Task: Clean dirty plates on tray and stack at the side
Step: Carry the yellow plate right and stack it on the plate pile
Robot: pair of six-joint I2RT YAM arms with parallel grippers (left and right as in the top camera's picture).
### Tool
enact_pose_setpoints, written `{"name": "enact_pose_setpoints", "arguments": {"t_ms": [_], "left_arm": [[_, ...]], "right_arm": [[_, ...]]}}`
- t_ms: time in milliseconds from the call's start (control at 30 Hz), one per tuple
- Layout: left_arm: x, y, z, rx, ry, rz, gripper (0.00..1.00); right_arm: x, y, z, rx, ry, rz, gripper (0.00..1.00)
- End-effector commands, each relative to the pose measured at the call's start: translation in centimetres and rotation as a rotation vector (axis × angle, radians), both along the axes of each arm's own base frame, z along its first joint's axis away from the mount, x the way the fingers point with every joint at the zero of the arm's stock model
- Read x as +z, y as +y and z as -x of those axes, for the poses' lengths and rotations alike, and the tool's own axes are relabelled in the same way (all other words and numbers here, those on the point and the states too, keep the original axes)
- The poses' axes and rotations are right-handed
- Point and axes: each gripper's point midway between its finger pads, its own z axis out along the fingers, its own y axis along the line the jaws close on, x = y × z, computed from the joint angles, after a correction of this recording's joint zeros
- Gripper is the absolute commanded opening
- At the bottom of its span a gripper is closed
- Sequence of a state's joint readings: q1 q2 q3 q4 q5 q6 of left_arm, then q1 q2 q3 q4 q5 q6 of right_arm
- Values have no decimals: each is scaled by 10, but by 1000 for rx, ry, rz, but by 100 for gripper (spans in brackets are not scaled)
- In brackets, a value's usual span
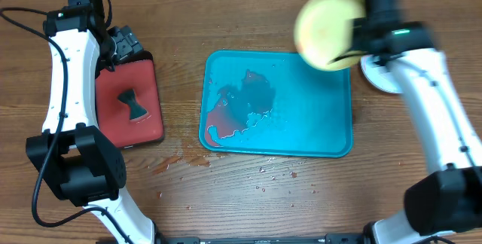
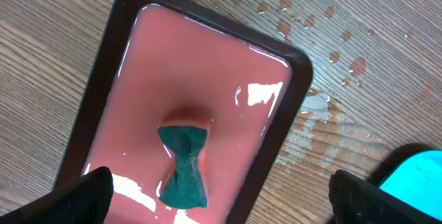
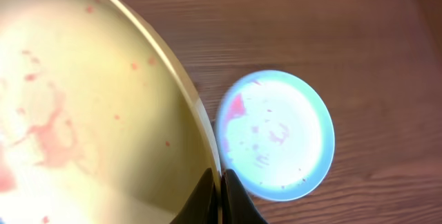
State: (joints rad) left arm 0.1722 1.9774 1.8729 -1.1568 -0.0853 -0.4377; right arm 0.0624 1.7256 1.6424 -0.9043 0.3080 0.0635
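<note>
The light blue plate (image 1: 376, 82) (image 3: 276, 135) is below my right gripper, to its right in the overhead view, so the gripper will swing past the tray and down over it next.
My right gripper (image 3: 221, 195) is shut on the rim of a yellow-green plate (image 3: 83, 106) with red smears. It holds the plate (image 1: 327, 27) tilted in the air over the far right corner of the turquoise tray (image 1: 316, 116). No plates lie on the tray, only red-tinted liquid (image 1: 226, 120) at its left side. A light blue plate (image 3: 276, 135) with red specks lies on the table below; in the overhead view this plate (image 1: 376, 82) is right of the tray, partly under the right arm. My left gripper (image 2: 221, 213) hangs open above a green sponge (image 2: 185, 165).
The sponge (image 1: 134, 103) lies in a black-rimmed red tray (image 1: 151, 120) of pink liquid, left of the turquoise tray. Droplets and red spots (image 1: 181, 161) wet the wood in front of both trays. The turquoise tray's corner (image 2: 421, 175) shows in the left wrist view.
</note>
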Motion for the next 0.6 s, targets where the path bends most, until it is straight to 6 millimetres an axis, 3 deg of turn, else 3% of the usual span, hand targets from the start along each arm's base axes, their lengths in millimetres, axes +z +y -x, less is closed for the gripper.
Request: {"name": "enact_pose_setpoints", "arguments": {"t_ms": [0, 133, 233, 367, 567], "left_arm": [[11, 0, -1, -3, -27, 2, 100], [11, 0, -1, -3, -27, 2, 100], [11, 0, -1, -4, -27, 1, 100], [11, 0, -1, -3, -27, 2, 100], [11, 0, -1, -3, -27, 2, 100]], "right_arm": [[-5, -33, -3, -36, -28, -302, 4], [-28, -106, 2, -222, -36, -448, 4], [-48, -141, 5, -291, -37, -516, 4], [-76, -165, 1, -329, -24, -561, 4], [-116, -178, -1, -395, 35, -544, 4]]}}
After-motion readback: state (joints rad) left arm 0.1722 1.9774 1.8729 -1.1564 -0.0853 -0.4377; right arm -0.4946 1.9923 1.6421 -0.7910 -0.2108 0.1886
